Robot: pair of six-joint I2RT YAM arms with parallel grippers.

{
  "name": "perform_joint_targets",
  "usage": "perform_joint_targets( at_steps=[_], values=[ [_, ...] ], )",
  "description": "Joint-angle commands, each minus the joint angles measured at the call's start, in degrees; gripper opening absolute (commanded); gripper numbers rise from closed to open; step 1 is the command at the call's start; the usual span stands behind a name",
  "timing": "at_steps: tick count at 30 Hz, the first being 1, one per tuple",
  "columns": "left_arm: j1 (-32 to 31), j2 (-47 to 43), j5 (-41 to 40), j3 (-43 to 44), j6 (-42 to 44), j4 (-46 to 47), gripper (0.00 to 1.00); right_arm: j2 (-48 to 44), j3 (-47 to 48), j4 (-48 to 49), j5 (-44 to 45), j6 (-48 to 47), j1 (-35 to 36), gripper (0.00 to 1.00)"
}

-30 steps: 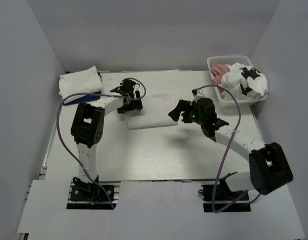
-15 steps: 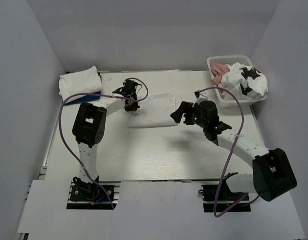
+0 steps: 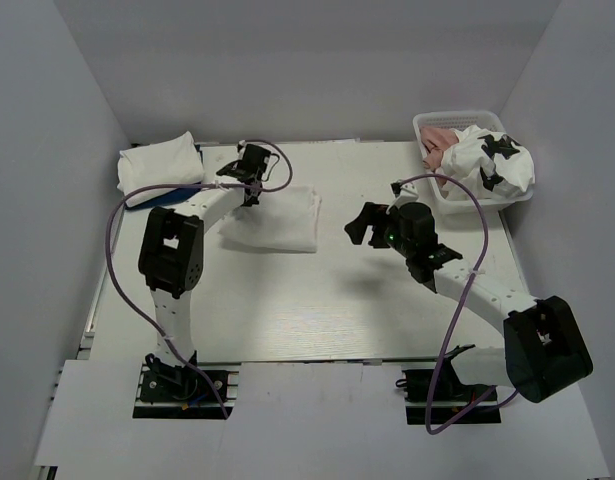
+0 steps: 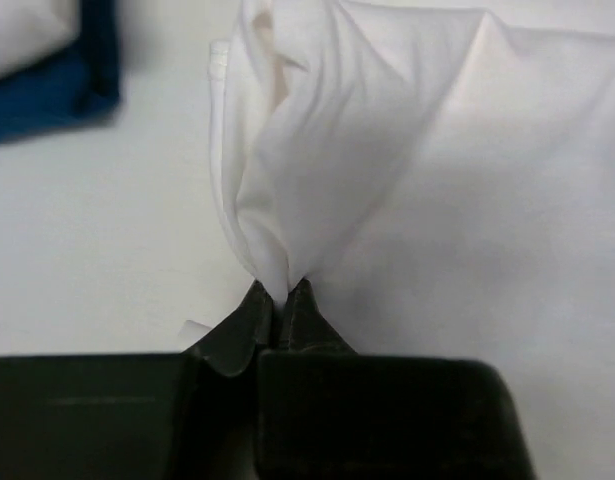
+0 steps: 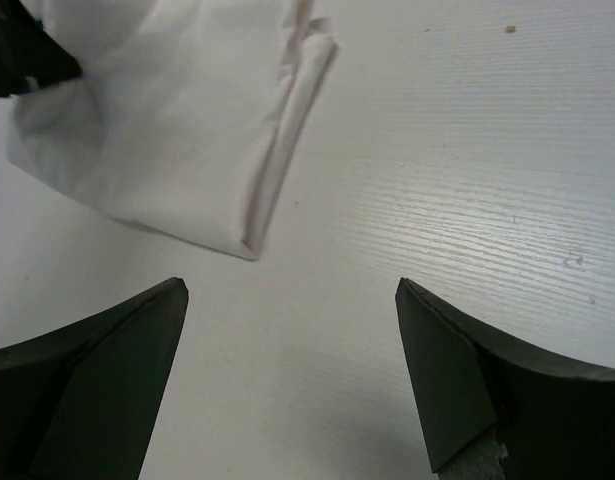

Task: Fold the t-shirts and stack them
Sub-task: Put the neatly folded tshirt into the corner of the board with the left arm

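Next, my left gripper should lift, swing over the white t-shirt on the blue one, lower and release, as it lies to the gripper's left in the top view.
A folded white t-shirt (image 3: 277, 220) lies on the table left of centre. My left gripper (image 3: 250, 193) is shut on its back-left edge; in the left wrist view the gripper (image 4: 282, 293) pinches a raised ridge of the white t-shirt (image 4: 437, 180). A folded white t-shirt (image 3: 159, 163) sits on a blue one (image 3: 177, 198) at the back left, and the blue one (image 4: 47, 90) also shows in the left wrist view. My right gripper (image 3: 360, 222) hangs open right of the t-shirt; in its own view the gripper (image 5: 292, 290) holds nothing, with the t-shirt (image 5: 167, 130) ahead.
A white plastic basket (image 3: 429, 125) stands at the back right, holding a dusty-pink t-shirt (image 3: 439, 140) and a white t-shirt with black patches (image 3: 497, 160). Grey walls close in the table on three sides. Purple cables loop off both arms.
My left gripper has shut on the white t-shirt's edge and dragged it left toward the back-left stack. My right gripper has shifted slightly right and stayed open.
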Motion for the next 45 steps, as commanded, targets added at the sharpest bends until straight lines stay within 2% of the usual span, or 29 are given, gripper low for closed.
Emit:
perform_joint_targets(
  at_steps=[1, 6, 13, 16, 25, 33, 41, 45],
  values=[
    [1.2, -7.6, -8.6, 5.8, 6.0, 0.4, 0.0, -1.2, -0.9, 4.5, 3.1, -1.6, -0.3, 0.9],
    [3.7, -4.7, -9.1, 13.8, 8.4, 0.6, 0.0, -1.5, -1.1, 5.2, 3.9, -2.2, -0.2, 0.9],
    [7.7, 6.7, -8.7, 37.0, 11.6, -6.4, 0.0, -1.3, -0.8, 5.3, 7.1, -3.0, -0.3, 0.9],
    [9.2, 8.8, -8.8, 42.1, 13.0, -7.0, 0.0, -1.0, -0.4, 5.1, 7.6, -3.4, -0.5, 0.9],
    [13.1, 6.5, -9.3, 41.4, 21.5, 0.6, 0.0, 1.9, 1.7, 4.0, 6.6, -2.8, -0.2, 0.9],
    [14.9, 3.7, -8.1, 42.2, 21.5, 1.8, 0.0, 3.3, 2.9, 3.5, 2.4, -4.3, -0.2, 0.9],
    [14.9, 0.1, -5.1, 45.2, 18.0, 0.6, 0.0, 3.7, 2.4, 3.9, 1.8, -4.5, -0.2, 0.9],
    [14.9, -2.9, -2.5, 43.1, 16.7, 1.0, 0.0, 3.6, 2.5, 4.1, -0.1, -4.2, -0.3, 0.9]
  ],
)
